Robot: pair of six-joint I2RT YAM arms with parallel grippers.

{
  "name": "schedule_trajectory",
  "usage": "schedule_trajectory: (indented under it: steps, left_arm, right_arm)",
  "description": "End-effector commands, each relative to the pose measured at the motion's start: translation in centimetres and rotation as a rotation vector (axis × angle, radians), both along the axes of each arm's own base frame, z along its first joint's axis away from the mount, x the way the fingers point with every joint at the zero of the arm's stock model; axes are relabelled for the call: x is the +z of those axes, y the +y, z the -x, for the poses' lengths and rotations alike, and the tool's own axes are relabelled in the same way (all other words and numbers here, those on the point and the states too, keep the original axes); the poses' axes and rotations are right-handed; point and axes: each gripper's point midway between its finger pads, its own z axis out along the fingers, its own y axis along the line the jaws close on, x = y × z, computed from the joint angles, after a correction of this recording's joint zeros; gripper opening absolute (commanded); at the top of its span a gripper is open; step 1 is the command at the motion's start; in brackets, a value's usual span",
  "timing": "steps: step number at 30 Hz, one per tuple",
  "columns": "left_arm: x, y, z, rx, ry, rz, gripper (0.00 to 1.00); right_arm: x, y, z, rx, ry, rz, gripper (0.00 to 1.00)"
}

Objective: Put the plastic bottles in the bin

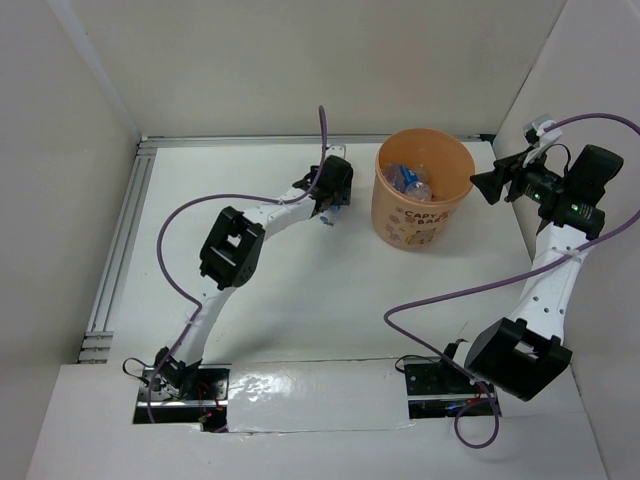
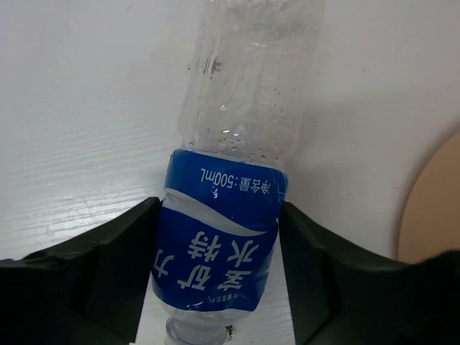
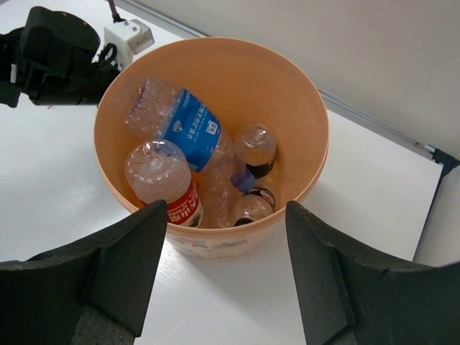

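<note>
The bin's opening (image 1: 430, 168) is above my left gripper and to its right in the top view. My gripper will next go up and across the bin's rim to let go of the bottle.
My left gripper (image 1: 328, 205) stands just left of the orange bin (image 1: 385, 215). It is shut on a clear plastic bottle with a blue label (image 2: 223, 237). In the left wrist view the gripper (image 2: 219, 208) has both fingers pressed against the label, and the bottle's clear body reaches away over the white table. My right gripper (image 1: 483, 183) is open and empty above the bin's right side. In the right wrist view this gripper (image 3: 226, 215) looks down into the bin (image 3: 302, 108). Inside lie a blue-labelled bottle (image 3: 190, 126), a red-and-white one (image 3: 162, 180) and two black-labelled ones (image 3: 256, 147).
White walls enclose the table on the left, back and right. A metal rail (image 1: 120, 240) runs along the left edge. Purple cables (image 1: 450, 295) loop over the table from both arms. The bin's rim (image 2: 431, 208) shows at the right of the left wrist view.
</note>
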Motion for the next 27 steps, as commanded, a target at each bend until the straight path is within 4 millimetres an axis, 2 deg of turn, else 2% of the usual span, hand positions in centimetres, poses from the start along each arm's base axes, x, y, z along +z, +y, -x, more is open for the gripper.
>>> schedule_trajectory:
  steps: [1,2,3,4,6,7,8,9,11,12,13,14,15,16,18,19,22,23,24,25,26,27]
  left_arm:
    - [-0.8,1.8,0.0,0.055,0.005,-0.073,0.67]
    - [-1.7,2.1,0.5,0.061,0.024,-0.078,0.63]
    - [-1.1,2.7,0.3,0.070,0.020,-0.075,0.49]
    - [0.2,2.7,0.3,0.071,0.000,-0.060,0.40]
    - [0.9,2.9,0.9,0.088,0.004,-0.037,0.24]
    - [1.7,3.0,1.1,0.095,-0.002,-0.023,0.11]
    - [4.3,3.0,1.5,0.090,-0.032,0.020,0.07]
    - [6.0,3.2,1.7,0.090,-0.056,0.039,0.03]
    - [10.6,2.2,2.4,0.056,-0.142,0.142,0.00]
    - [14.8,2.7,3.7,0.040,-0.205,0.200,0.00]
    - [18.0,1.4,4.5,-0.004,-0.282,0.260,0.00]
    - [20.4,1.0,5.3,-0.039,-0.330,0.276,0.00]
    - [24.0,0.9,6.4,-0.059,-0.394,0.311,0.00]
    - [25.3,-0.4,7.5,-0.108,-0.420,0.325,0.00]
    - [28.9,-1.8,8.4,-0.152,-0.490,0.362,0.00]
    - [30.0,-2.2,9.0,-0.172,-0.509,0.384,0.00]
    - [33.4,-4.1,10.5,-0.234,-0.579,0.464,0.00]
    - [33.4,-5.3,11.1,-0.267,-0.570,0.502,0.00]
    - [35.0,-5.9,11.1,-0.283,-0.601,0.549,0.00]
    - [35.3,-6.5,11.0,-0.295,-0.603,0.571,0.00]
    - [35.5,-7.9,11.6,-0.341,-0.591,0.599,0.00]
    - [35.6,-9.0,11.1,-0.346,-0.580,0.646,0.00]
  right_arm:
    - [1.0,0.4,0.4,0.022,-0.025,0.002,0.74]
    - [1.1,0.5,0.4,0.030,-0.027,-0.001,0.74]
    - [0.7,0.6,0.5,0.038,-0.020,-0.010,0.74]
    - [0.7,0.6,0.5,0.038,-0.020,-0.010,0.74]
    - [0.8,0.8,0.6,0.048,-0.023,-0.014,0.74]
    - [0.8,0.8,0.6,0.048,-0.023,-0.014,0.74]
    - [0.5,0.4,0.4,0.039,-0.015,-0.019,0.74]
    - [0.2,0.4,0.4,0.039,-0.008,-0.024,0.72]
    - [-0.4,0.4,0.5,0.041,0.007,-0.029,0.67]
    - [-0.6,0.5,0.6,0.043,0.009,-0.025,0.59]
    - [-1.3,0.5,0.7,0.043,0.031,-0.040,0.52]
    - [-2.0,0.5,0.8,0.045,0.040,-0.040,0.43]
    - [-2.5,0.6,0.9,0.048,0.048,-0.041,0.34]
    - [-2.9,0.6,0.9,0.048,0.057,-0.047,0.19]
    - [-3.4,0.8,1.2,0.053,0.061,-0.038,0.12]
    - [-4.0,0.8,1.3,0.056,0.072,-0.040,0.10]
    - [-5.0,1.0,2.0,0.059,0.096,-0.026,0.09]
    - [-5.5,0.9,2.0,0.058,0.103,-0.014,0.09]
    - [-5.5,0.9,2.0,0.058,0.103,-0.014,0.09]
    - [-5.7,1.1,2.3,0.061,0.107,-0.011,0.09]
    - [-5.8,1.2,2.5,0.061,0.107,-0.011,0.09]
    - [-5.8,1.2,2.5,0.061,0.107,-0.011,0.09]
